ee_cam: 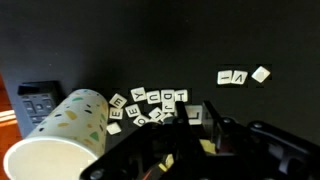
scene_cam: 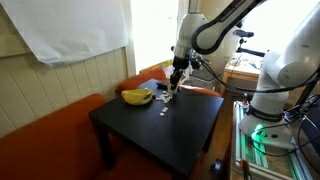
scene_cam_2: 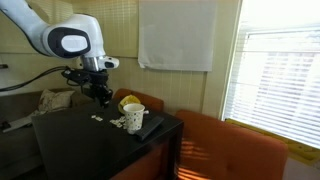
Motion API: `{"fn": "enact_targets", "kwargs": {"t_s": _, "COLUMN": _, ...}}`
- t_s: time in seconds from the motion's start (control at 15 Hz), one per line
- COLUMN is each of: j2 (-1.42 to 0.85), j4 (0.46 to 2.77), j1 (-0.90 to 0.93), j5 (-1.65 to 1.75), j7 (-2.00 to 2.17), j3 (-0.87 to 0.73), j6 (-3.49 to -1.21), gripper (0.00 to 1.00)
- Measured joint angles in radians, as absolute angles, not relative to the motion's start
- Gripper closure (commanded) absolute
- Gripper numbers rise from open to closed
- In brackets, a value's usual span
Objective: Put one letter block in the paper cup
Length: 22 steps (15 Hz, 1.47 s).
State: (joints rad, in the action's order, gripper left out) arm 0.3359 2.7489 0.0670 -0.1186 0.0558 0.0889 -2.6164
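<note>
My gripper turns and swings toward the left in the wrist view, over the cup's opening (scene_cam_2: 135,108) (ee_cam: 45,160), next to release the block, which still hangs beside it.
The pale paper cup (scene_cam_2: 133,118) stands upright on the black table, next to a yellow bowl (scene_cam_2: 128,100). In the wrist view the cup (ee_cam: 62,130) is at the lower left, with its mouth facing the camera. A cluster of small white letter blocks (ee_cam: 150,106) lies on the table just right of the cup. Three more blocks (ee_cam: 240,76) lie apart at the upper right. My gripper (ee_cam: 195,122) hovers above the table near the cluster. It is shut on one letter block (ee_cam: 195,113) held between the fingertips. The gripper also shows in both exterior views (scene_cam: 174,86) (scene_cam_2: 100,96).
The yellow bowl sits at the table's edge. A dark flat remote-like device (ee_cam: 38,100) lies beside the cup. The black table (scene_cam: 190,130) stands against an orange sofa (scene_cam_2: 230,150). My own robot base (scene_cam: 275,80) stands nearby.
</note>
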Motion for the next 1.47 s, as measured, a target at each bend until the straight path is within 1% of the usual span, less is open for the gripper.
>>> {"fn": "enact_targets", "kwargs": {"t_s": 0.2, "j2": 0.404, "j4": 2.749, "j1": 0.012, "j5": -0.049, "j7": 0.171, "j3": 0.103, "j6": -2.622, "gripper": 0.95}}
{"fn": "enact_targets", "kwargs": {"t_s": 0.4, "j2": 0.436, "j4": 2.74, "j1": -0.08, "j5": 0.055, "j7": 0.299, "j3": 0.142, "j6": -2.636, "gripper": 0.95}}
{"fn": "enact_targets", "kwargs": {"t_s": 0.6, "j2": 0.45, "j4": 2.744, "j1": -0.178, "j5": 0.153, "j7": 0.407, "j3": 0.188, "j6": -2.625, "gripper": 0.95}}
{"fn": "enact_targets", "kwargs": {"t_s": 0.87, "j2": 0.449, "j4": 2.744, "j1": -0.261, "j5": 0.249, "j7": 0.507, "j3": 0.232, "j6": -2.627, "gripper": 0.95}}
{"fn": "enact_targets", "kwargs": {"t_s": 0.93, "j2": 0.448, "j4": 2.744, "j1": -0.277, "j5": 0.272, "j7": 0.531, "j3": 0.244, "j6": -2.629, "gripper": 0.92}}
{"fn": "enact_targets", "kwargs": {"t_s": 1.0, "j2": 0.446, "j4": 2.744, "j1": -0.293, "j5": 0.294, "j7": 0.555, "j3": 0.256, "j6": -2.63, "gripper": 0.53}}
{"fn": "enact_targets", "kwargs": {"t_s": 1.07, "j2": 0.443, "j4": 2.745, "j1": -0.306, "j5": 0.316, "j7": 0.578, "j3": 0.266, "j6": -2.636, "gripper": 0.53}}
{"fn": "enact_targets", "kwargs": {"t_s": 1.27, "j2": 0.428, "j4": 2.745, "j1": -0.332, "j5": 0.369, "j7": 0.64, "j3": 0.287, "j6": -2.682, "gripper": 0.34}}
{"fn": "enact_targets", "kwargs": {"t_s": 1.47, "j2": 0.413, "j4": 2.745, "j1": -0.365, "j5": 0.437, "j7": 0.709, "j3": 0.315, "j6": -2.729, "gripper": 0.11}}
